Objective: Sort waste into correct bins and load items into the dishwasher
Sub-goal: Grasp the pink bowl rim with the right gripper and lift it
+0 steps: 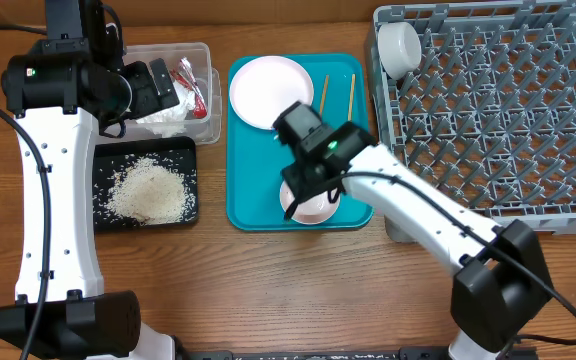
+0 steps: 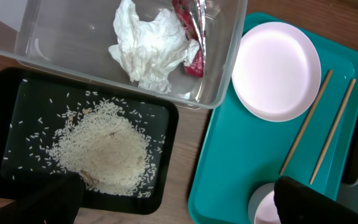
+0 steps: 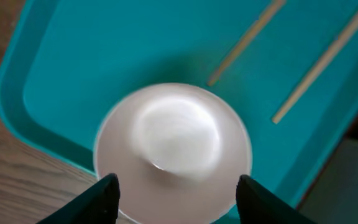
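Observation:
The robot's right gripper needs to move toward the rack and down onto the rim's rack side (image 3: 250, 163) below it, because the white bowl (image 3: 173, 143) is wider than the space between the robot's fingers.
My right gripper (image 3: 179, 194) hangs open just over a white bowl (image 3: 173, 143) on the teal tray (image 1: 253, 190), one fingertip above each side of the rim. Nothing is between its jaws. A white plate (image 1: 271, 92) and two chopsticks (image 1: 351, 95) lie further back on that tray. My left gripper (image 2: 179, 208) is wide open and empty, high above the tub and trays. The clear tub (image 2: 225, 74) holds crumpled tissue (image 2: 148, 46) and a red-and-white wrapper (image 2: 191, 37). Rice (image 2: 104, 149) lies heaped in the black tray (image 2: 11, 99). A small white cup (image 1: 400, 45) sits in the grey dish rack (image 1: 508, 120).
The rack fills the right side of the table, its near-left corner close to my right arm. The tub and the black tray stand one behind the other left of the teal tray. Bare wood runs along the front edge.

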You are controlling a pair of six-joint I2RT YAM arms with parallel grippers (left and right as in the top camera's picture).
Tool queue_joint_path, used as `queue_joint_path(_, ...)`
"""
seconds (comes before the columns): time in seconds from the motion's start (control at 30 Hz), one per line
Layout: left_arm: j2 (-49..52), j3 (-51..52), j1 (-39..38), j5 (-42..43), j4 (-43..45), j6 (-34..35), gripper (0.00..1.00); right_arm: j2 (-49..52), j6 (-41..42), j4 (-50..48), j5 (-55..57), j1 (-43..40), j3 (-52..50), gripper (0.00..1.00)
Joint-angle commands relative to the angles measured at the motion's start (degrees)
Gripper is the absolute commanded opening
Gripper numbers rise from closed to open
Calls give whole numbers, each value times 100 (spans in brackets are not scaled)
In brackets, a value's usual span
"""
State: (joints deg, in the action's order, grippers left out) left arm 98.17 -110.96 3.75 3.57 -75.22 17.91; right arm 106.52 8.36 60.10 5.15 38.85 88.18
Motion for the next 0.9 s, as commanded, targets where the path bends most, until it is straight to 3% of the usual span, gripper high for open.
queue_joint_path(0.0,-4,-33,-39,-61,11,55,100,2,660,205,83,-538,28,60)
queue_joint_path(0.2,-4,-33,-39,-61,11,55,100,2,326,57,-929,-1134,-575,48)
queue_joint_path(0.87,-4,-33,-39,-61,11,55,100,4,-157,-726,-1233,-1014,-1270,44)
